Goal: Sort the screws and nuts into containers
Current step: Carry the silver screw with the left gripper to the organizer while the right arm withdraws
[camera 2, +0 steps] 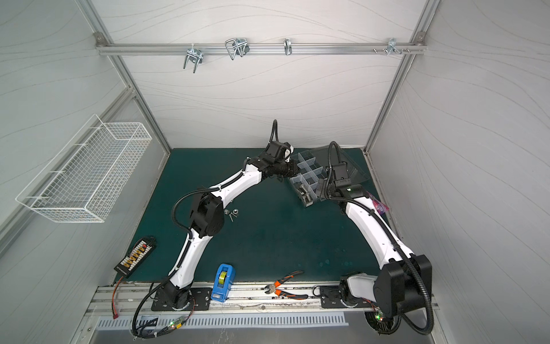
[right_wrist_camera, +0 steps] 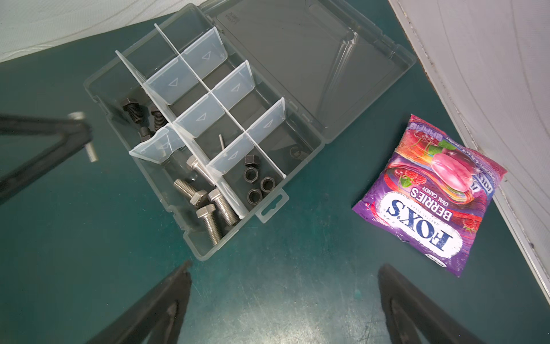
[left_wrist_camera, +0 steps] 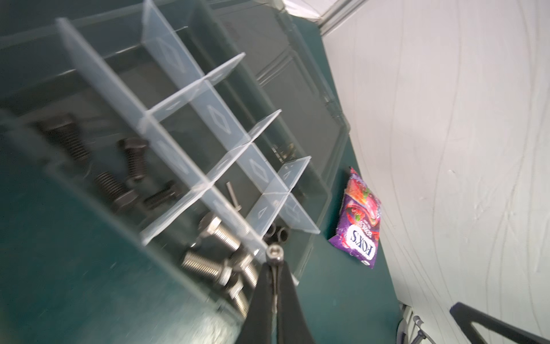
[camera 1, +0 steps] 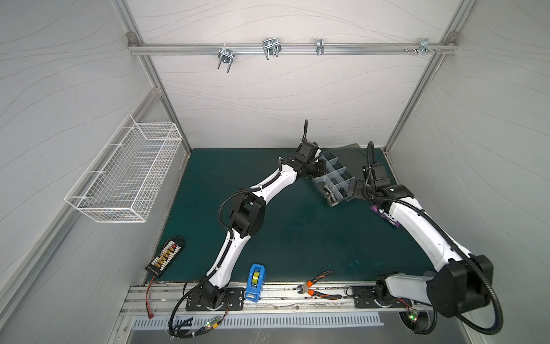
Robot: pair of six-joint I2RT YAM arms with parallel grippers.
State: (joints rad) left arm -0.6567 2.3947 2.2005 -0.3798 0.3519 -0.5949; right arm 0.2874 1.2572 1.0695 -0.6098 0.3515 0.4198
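My left gripper will move toward the candy bag next and go down. It will let go of the silver screw in the container already holding a thin screw, which is below the gripper.
The clear organizer box lies open on the green mat, at the back right in both top views. Its containers hold black bolts, silver hex bolts, black nuts and one thin screw. My left gripper is shut on a silver socket-head screw, beside the box's near wall; the right wrist view shows that screw too. My right gripper stands open over bare mat in front of the box. Two silver nuts and a small screw lie loose by the left arm's elbow.
A purple candy bag lies right of the box against the wall. Orange-handled pliers, a blue tape dispenser and a black connector board sit along the front. A white wire basket hangs on the left wall.
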